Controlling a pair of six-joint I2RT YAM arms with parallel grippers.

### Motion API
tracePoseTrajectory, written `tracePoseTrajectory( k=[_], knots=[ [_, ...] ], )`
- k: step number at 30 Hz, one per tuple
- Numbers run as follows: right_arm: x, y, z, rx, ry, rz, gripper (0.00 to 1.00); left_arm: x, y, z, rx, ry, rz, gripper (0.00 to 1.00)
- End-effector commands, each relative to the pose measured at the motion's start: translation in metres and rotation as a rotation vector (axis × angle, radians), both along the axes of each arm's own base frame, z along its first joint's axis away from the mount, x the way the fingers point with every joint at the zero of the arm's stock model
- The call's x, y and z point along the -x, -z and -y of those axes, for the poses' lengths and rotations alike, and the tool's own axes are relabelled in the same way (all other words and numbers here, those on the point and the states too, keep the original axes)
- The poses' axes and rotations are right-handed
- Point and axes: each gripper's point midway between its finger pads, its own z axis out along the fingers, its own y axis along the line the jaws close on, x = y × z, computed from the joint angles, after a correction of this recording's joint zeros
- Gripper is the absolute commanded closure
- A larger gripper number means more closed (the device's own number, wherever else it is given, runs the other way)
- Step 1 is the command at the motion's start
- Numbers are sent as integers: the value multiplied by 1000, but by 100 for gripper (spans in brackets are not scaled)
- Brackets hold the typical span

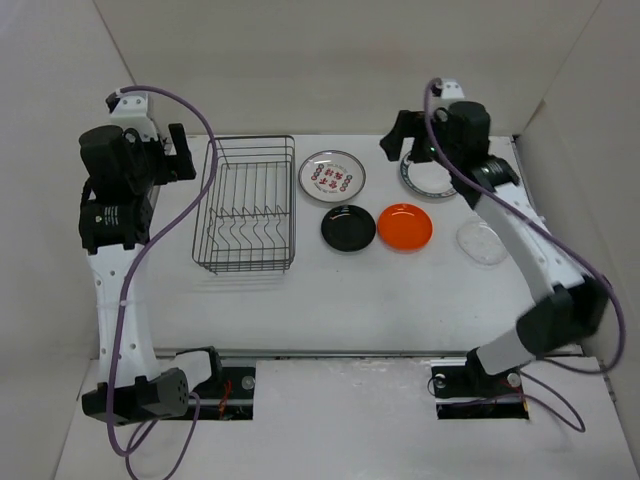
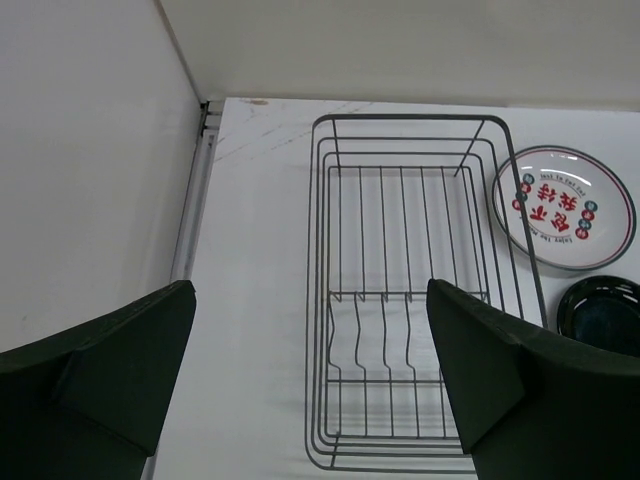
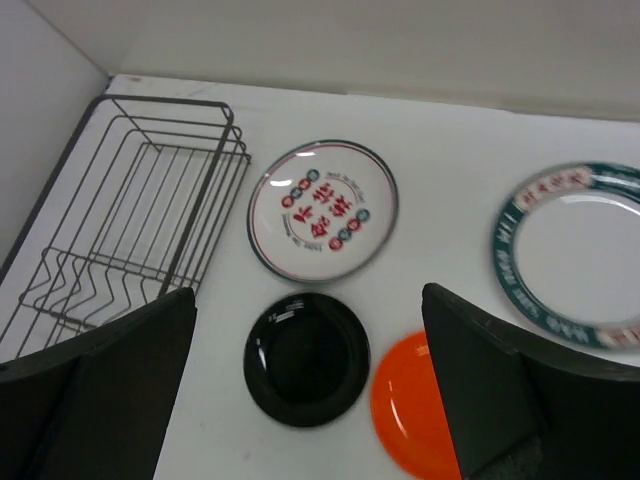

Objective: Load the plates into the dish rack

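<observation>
My right gripper lowers to the left in the top view onto the red-marked plate's rim away from the rack next, since bare table beside it leaves finger room.
The dark wire dish rack stands empty at the left. To its right lie the white plate with red marks, the glossy black plate, the glossy orange plate and the clear plate. The white plate with a dark patterned rim is partly hidden under the right arm. My left gripper is open and empty, raised left of the rack. My right gripper is open and empty, raised near the back, looking down on the black plate and orange plate.
White walls close the table at the back and on both sides; the left wall is near the rack's left side. In the right wrist view the red-marked plate lies between the rack and the patterned-rim plate.
</observation>
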Motion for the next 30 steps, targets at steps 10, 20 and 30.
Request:
tracePoseTrajectory(
  k=[10,20,30],
  knots=[
    [-177,142,-63,-93,-262,-219,11,2,9,21,-13,135,17,0],
    [-177,245,-60,-102,-197,-453,15,1,23,21,4,134,-14,0],
    [-168,281,-69,-129,-200,-560,21,-1,28,21,0,137,-31,0]
  ],
)
